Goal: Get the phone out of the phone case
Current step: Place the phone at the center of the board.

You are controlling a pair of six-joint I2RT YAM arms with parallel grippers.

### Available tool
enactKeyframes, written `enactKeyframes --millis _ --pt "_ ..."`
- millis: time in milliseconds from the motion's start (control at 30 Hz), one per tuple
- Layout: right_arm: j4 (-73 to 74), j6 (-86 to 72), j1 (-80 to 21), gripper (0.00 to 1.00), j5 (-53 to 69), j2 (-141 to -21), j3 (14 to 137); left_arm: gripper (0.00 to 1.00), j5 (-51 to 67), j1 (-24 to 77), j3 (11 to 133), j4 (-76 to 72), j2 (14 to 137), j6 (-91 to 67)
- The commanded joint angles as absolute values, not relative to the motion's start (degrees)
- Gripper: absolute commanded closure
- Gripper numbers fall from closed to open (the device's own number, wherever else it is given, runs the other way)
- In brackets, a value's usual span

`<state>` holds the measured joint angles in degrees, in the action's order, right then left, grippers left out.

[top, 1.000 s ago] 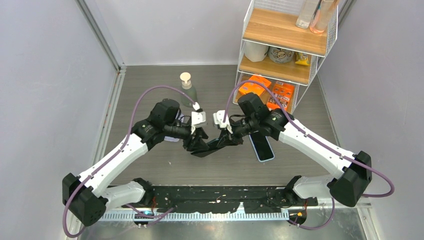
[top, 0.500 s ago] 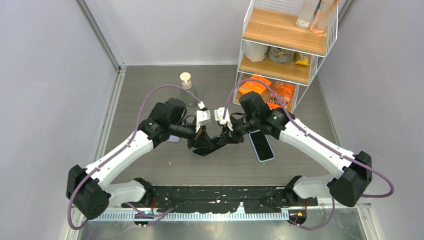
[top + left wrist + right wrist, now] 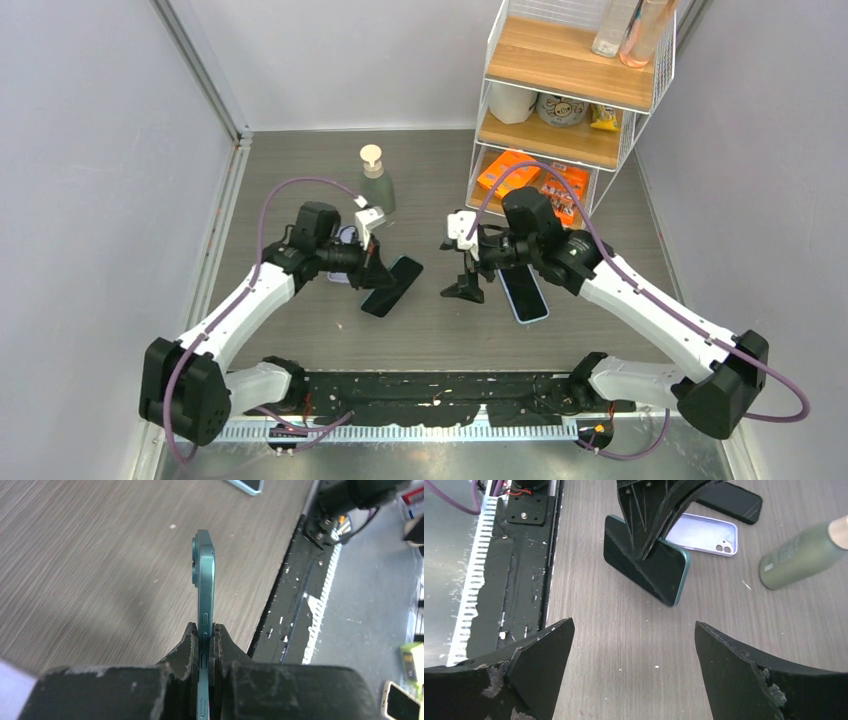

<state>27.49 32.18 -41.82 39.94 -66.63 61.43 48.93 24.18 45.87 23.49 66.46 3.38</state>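
Note:
The table by the lilac case's near end [image 3: 342, 302] is bare, so my left gripper will next go down onto that spot, moving to the left in the top view.
My left gripper [image 3: 380, 275] is shut on a teal phone [image 3: 395, 285] and holds it on edge, slanting just above the table. The left wrist view shows the phone's side [image 3: 205, 575] with buttons and camera bumps, pinched between my fingertips [image 3: 192, 640]. Whether its teal shell is a phone case, I cannot tell. In the right wrist view the phone [image 3: 649, 565] faces me with its dark screen. My right gripper [image 3: 465, 285] stands open and empty to its right, jaws wide apart [image 3: 634, 625].
A light-blue-edged phone [image 3: 524, 294] lies screen up under the right arm. A lilac case [image 3: 704, 534] and a black phone [image 3: 730, 501] lie flat beyond the left gripper. A green pump bottle [image 3: 376, 185] stands behind. A wire shelf [image 3: 560, 90] with orange boxes [image 3: 540, 180] is back right.
Both grippers met on the phone at the table's middle. The left one shut on it, the right one opened and drew back right, and the left arm carried the phone leftwards.

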Motion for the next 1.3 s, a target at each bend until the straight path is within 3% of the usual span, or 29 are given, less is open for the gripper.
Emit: enactKeyframes --millis 0,267,567,933,1033,1133,1267 --pt "21.15 30.64 -41.10 0.04 39.88 -63.69 59.22 1.00 49.64 17.77 46.33 28.07 65.40 0.36" --pt "19.86 26.08 -40.77 0.04 38.63 -64.73 59.70 1.00 44.98 9.21 46.51 40.23 68.64 1.01" --pt "18.85 23.13 -40.72 0.04 39.40 -65.91 59.46 1.00 40.40 2.13 47.75 43.35 77.20 -2.11" --pt "16.81 22.12 -39.34 0.05 40.51 -65.51 57.85 0.99 33.90 0.38 48.89 44.89 82.69 -3.46" --pt "16.56 22.01 -39.15 0.05 40.72 -65.40 57.76 0.85 32.44 0.27 48.87 44.84 82.88 -3.99" --pt "16.32 21.85 -39.05 0.04 40.91 -65.51 57.74 0.82 31.58 0.26 48.87 44.88 83.18 -4.29" --pt "16.26 21.41 -38.87 0.04 41.30 -65.84 58.10 0.66 30.69 0.26 48.87 45.01 83.21 -4.57"
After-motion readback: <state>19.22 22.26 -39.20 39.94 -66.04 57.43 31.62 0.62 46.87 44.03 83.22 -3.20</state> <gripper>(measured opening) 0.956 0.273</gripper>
